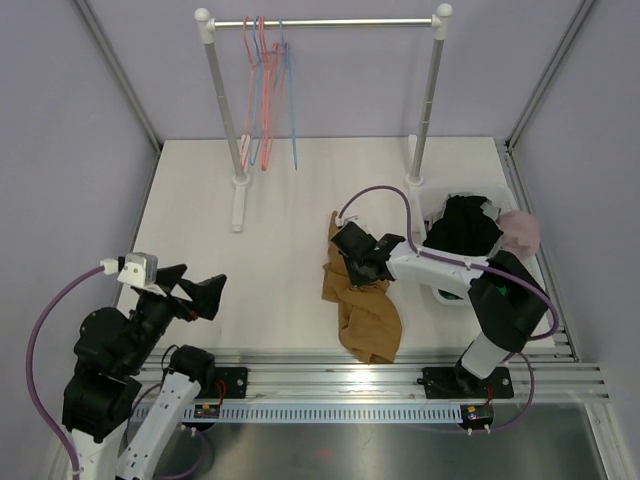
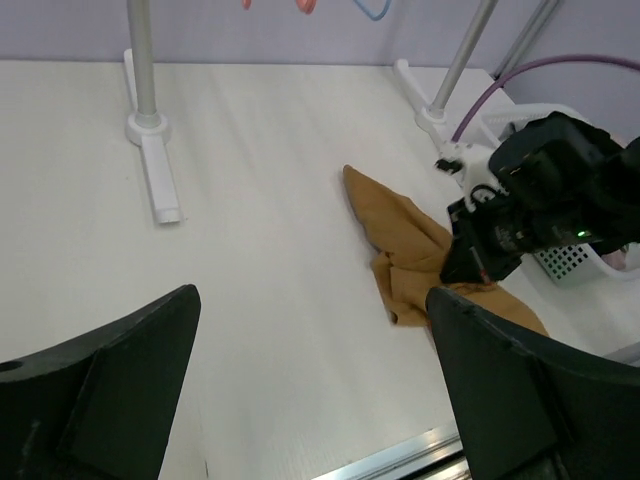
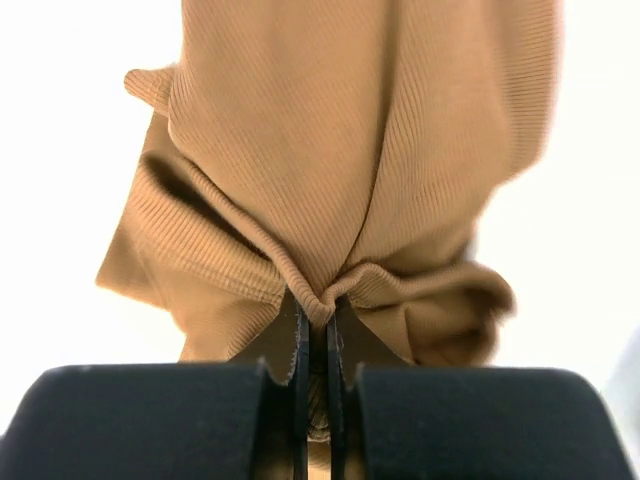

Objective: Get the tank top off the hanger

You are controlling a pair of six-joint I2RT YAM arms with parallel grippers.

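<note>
My right gripper is pinching the fold and will next lift it away from my base over the white basket and lower it inside.
The tan ribbed tank top (image 1: 365, 312) lies crumpled on the white table, right of centre and near the front rail. My right gripper (image 1: 352, 264) is down on its upper part, shut on a pinched fold of the fabric (image 3: 320, 300). In the right wrist view the tank top (image 3: 350, 140) fills the frame. Several thin hangers (image 1: 265, 95), pink, red and blue, hang bare on the rack's rail at the back. My left gripper (image 1: 200, 296) hovers open over the table's front left, far from the tank top (image 2: 405, 232), with nothing between its fingers.
The clothes rack (image 1: 320, 22) stands at the back on two posts with white feet. A white basket (image 1: 443, 292) holding dark clothing sits at the right, with a pink item (image 1: 520, 230) beside it. The metal rail (image 1: 380, 368) runs along the front edge.
</note>
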